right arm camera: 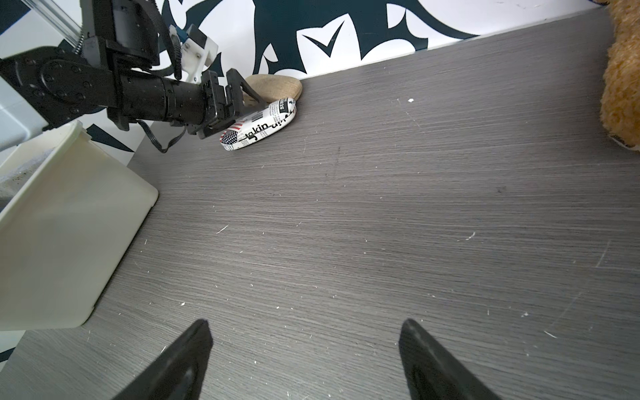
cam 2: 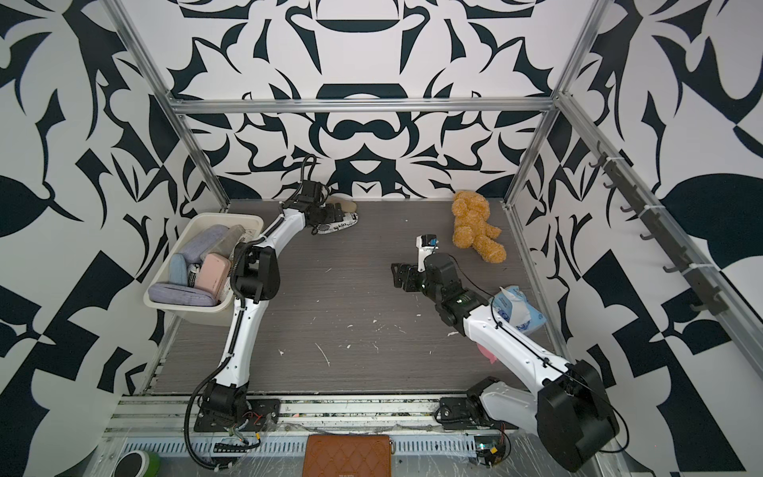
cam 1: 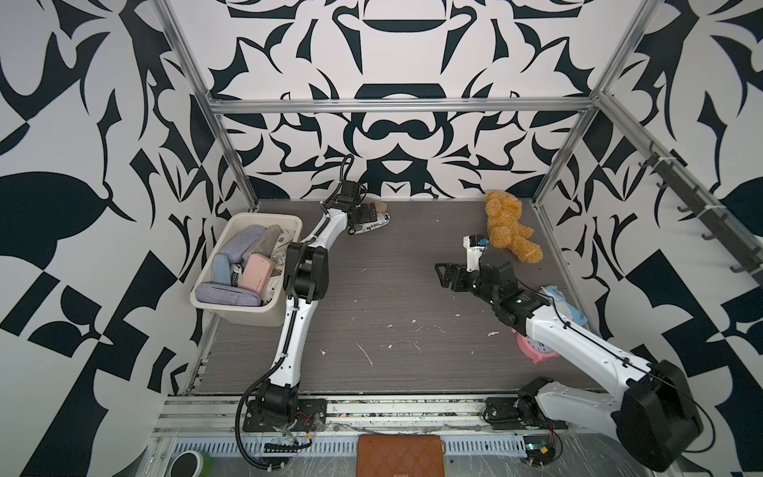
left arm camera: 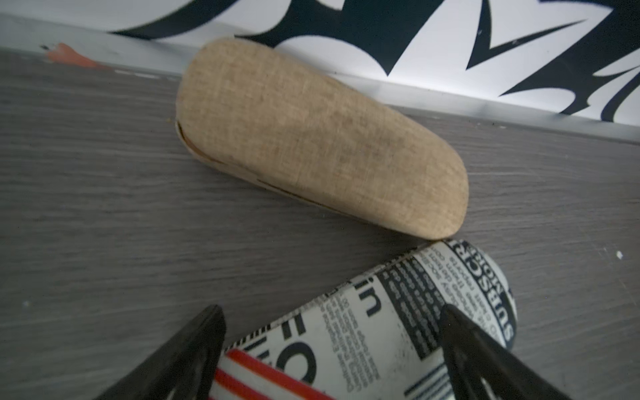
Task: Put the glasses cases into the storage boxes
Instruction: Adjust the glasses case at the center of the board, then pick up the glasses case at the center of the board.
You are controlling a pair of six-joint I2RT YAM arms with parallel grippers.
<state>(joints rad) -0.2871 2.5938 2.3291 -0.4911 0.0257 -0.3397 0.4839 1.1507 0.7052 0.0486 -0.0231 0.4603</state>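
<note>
The newspaper-print glasses case lies at a slant below the fingers, close to the brown case, so the robot next needs to shift it back toward its base with its left gripper before closing its fingers on it.
A newspaper-and-flag print glasses case (left arm camera: 349,332) lies on the table near the back wall, with a tan fabric case (left arm camera: 311,138) just behind it. My left gripper (left arm camera: 330,311) is open, its black fingers astride the print case (cam 1: 373,228) and low over it. In both top views the cream storage box (cam 1: 198,298) stands at the left, holding lilac, blue, pink and grey cases; one of them is the pink case (cam 1: 256,271). My right gripper (right arm camera: 306,325) is open over bare table at mid right (cam 1: 440,275), with nothing between its fingers.
A tan teddy bear (cam 1: 510,225) lies at the back right. A blue-white soft packet (cam 1: 565,307) and a pink alarm clock (cam 1: 534,349) sit by the right arm. A brown quilted wallet (cam 1: 400,454) and a tape roll (cam 1: 190,463) lie on the front rail.
</note>
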